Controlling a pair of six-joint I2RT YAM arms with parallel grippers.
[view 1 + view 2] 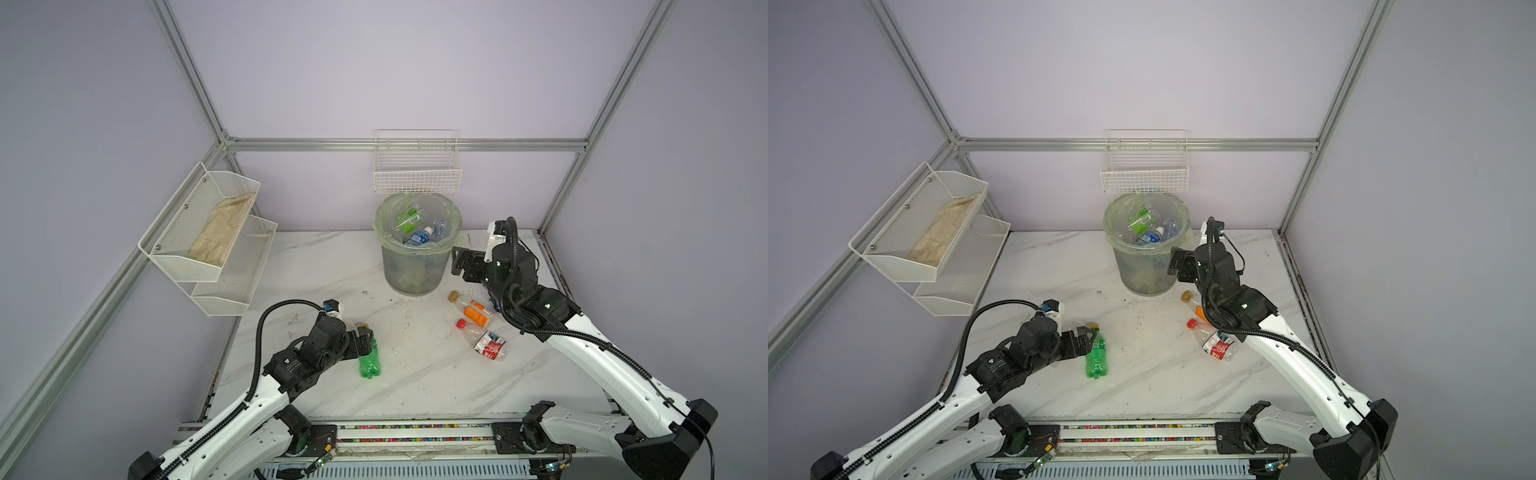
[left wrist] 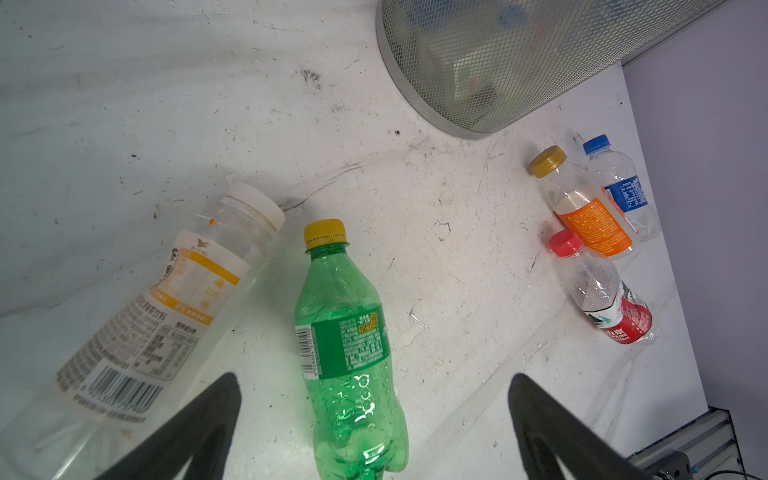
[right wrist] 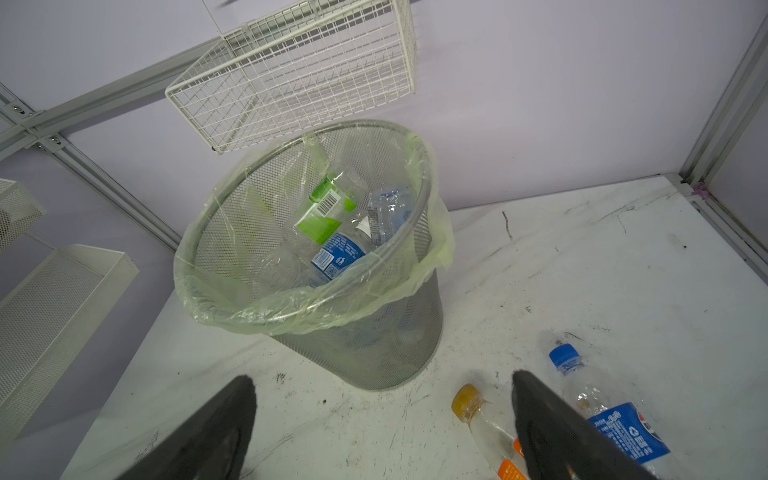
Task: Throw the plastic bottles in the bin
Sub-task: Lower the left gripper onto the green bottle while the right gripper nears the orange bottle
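Observation:
The bottle lies below the open fingers of my left gripper, so next I will bring that gripper down toward the marble table onto the green soda bottle's body below the label point(image 1: 1096, 364) point(image 2: 358, 412).
A green soda bottle point(image 2: 349, 345) with a yellow cap lies on the marble table point(image 1: 415, 374), also seen in both top views point(image 1: 370, 361) point(image 1: 1097, 357). My left gripper point(image 2: 374, 378) point(image 1: 365, 334) point(image 1: 1090, 336) is open and empty, with both fingers still well above the green bottle. A clear white-capped bottle point(image 2: 166, 324) lies beside it. My right gripper point(image 3: 382, 378) point(image 1: 459, 262) point(image 1: 1174, 262) is open and empty next to the bin point(image 1: 415, 270) point(image 3: 374, 353), which holds several bottles point(image 1: 417, 237). Orange-label point(image 1: 473, 309), red-label point(image 1: 486, 340) and blue-label point(image 3: 615, 419) bottles lie below my right arm.
A white wire basket point(image 1: 417, 170) hangs on the back wall just above the bin. A white two-tier mesh shelf point(image 1: 212, 232) holding a cloth juts out at the left. Aluminium frame posts stand at the table's corners, and a rail point(image 1: 415, 432) runs along the front edge.

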